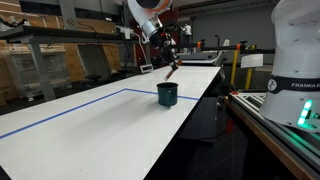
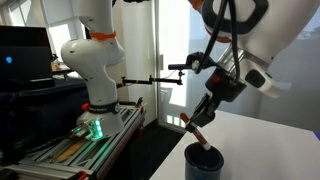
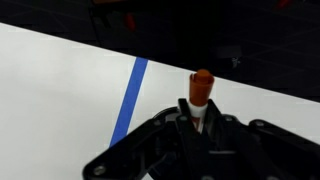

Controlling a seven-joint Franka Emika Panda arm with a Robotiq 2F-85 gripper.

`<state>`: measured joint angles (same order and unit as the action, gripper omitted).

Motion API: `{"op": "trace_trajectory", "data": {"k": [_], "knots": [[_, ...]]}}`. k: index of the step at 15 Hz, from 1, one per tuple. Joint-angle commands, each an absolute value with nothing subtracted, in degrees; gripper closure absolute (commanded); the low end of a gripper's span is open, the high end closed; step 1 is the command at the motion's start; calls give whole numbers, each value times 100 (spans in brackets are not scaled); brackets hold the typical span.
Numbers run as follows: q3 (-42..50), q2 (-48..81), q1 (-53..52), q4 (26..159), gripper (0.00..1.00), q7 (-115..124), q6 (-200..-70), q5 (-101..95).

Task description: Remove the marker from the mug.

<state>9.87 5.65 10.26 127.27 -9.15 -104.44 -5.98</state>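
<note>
The bare tabletop beside the mug is empty, so my gripper needs to move next away from the table edge and down to that spot to free the marker.
The dark teal mug (image 1: 167, 94) stands on the white table near its edge, and also shows in an exterior view (image 2: 204, 162). My gripper (image 1: 168, 60) is above the mug, shut on the red marker (image 1: 170, 71). The marker (image 2: 194, 129) hangs tilted from the jaws (image 2: 207, 107), its lower end just above the mug's rim. In the wrist view the marker's red end (image 3: 201, 87) sticks out between the shut fingers (image 3: 203, 118); the mug is out of view there.
A blue tape line (image 1: 60, 108) marks a rectangle on the white table (image 1: 90, 140); it also shows in the wrist view (image 3: 128, 95). My arm's white base (image 2: 92, 60) stands on a stand beside the table. The table edge (image 1: 205, 100) runs close to the mug.
</note>
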Motion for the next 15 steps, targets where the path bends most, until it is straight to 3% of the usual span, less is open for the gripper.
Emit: {"op": "trace_trajectory", "data": {"k": [1, 15], "knots": [[1001, -39, 1041, 12615, 95, -782, -10212, -326], [865, 1177, 939, 12334, 95, 5, -13586, -143]]}}
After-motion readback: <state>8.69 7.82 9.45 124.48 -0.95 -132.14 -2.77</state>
